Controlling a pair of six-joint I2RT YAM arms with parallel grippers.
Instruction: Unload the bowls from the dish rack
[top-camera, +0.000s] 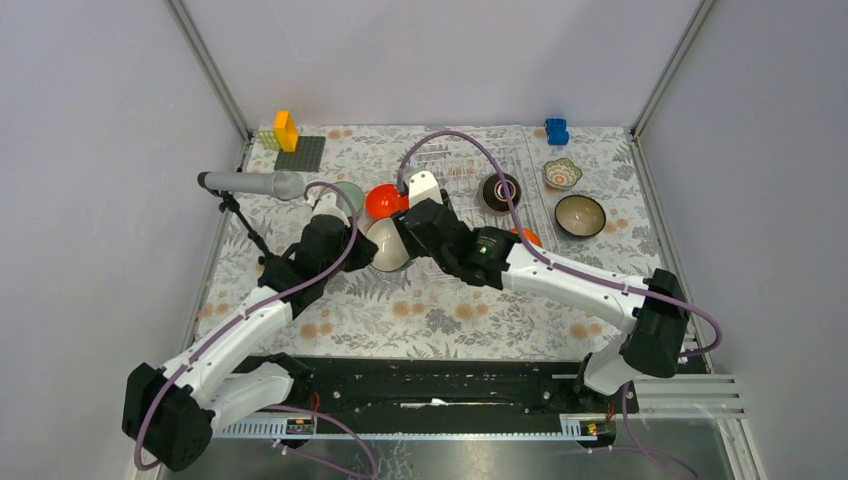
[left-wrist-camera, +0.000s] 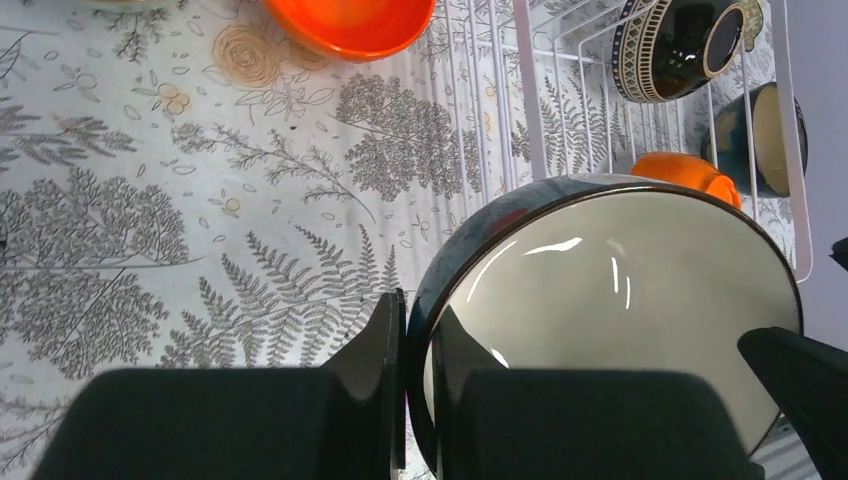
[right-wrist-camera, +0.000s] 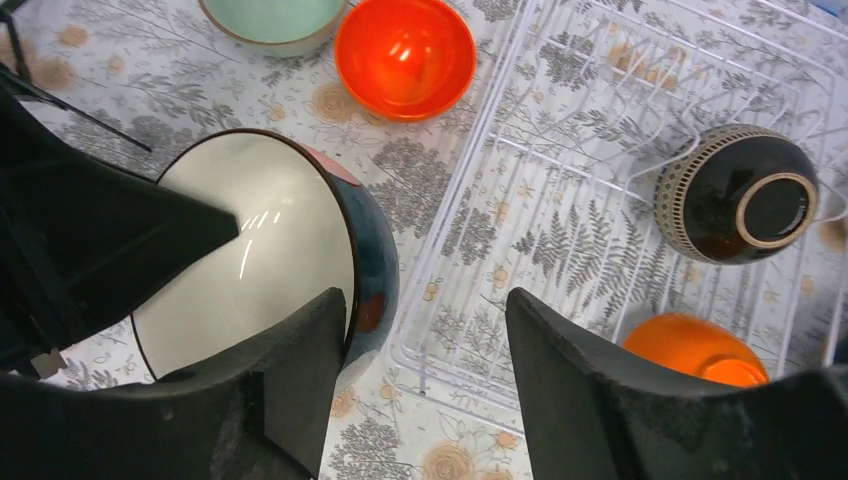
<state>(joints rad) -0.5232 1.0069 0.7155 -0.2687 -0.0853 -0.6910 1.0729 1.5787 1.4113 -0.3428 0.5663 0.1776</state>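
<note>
My left gripper goes down and to the left in the top view onto the cloth (top-camera: 364, 226) (left-wrist-camera: 235, 130) beside the mint bowl next, since that patch is bare.
A teal blue bowl (top-camera: 388, 246) with a cream inside hangs tilted above the cloth, just left of the dish rack (top-camera: 470, 165). My left gripper (left-wrist-camera: 421, 365) is shut on its rim (left-wrist-camera: 440, 290), one finger inside and one outside. My right gripper (right-wrist-camera: 425, 320) stands open at the bowl's (right-wrist-camera: 260, 250) other side, its left finger against the inside and the wall between the jaws. In the rack (right-wrist-camera: 560, 150) a dark brown bowl (right-wrist-camera: 738, 195) and an orange bowl (right-wrist-camera: 695, 345) lie upside down.
An orange bowl (top-camera: 385, 200) and a mint bowl (top-camera: 349, 193) sit on the cloth left of the rack. A patterned bowl (top-camera: 562, 173) and a dark bowl (top-camera: 580, 215) sit to its right. A microphone on a stand (top-camera: 250, 184), a grey baseplate (top-camera: 300, 152) and toy blocks (top-camera: 285, 130) are at the back left.
</note>
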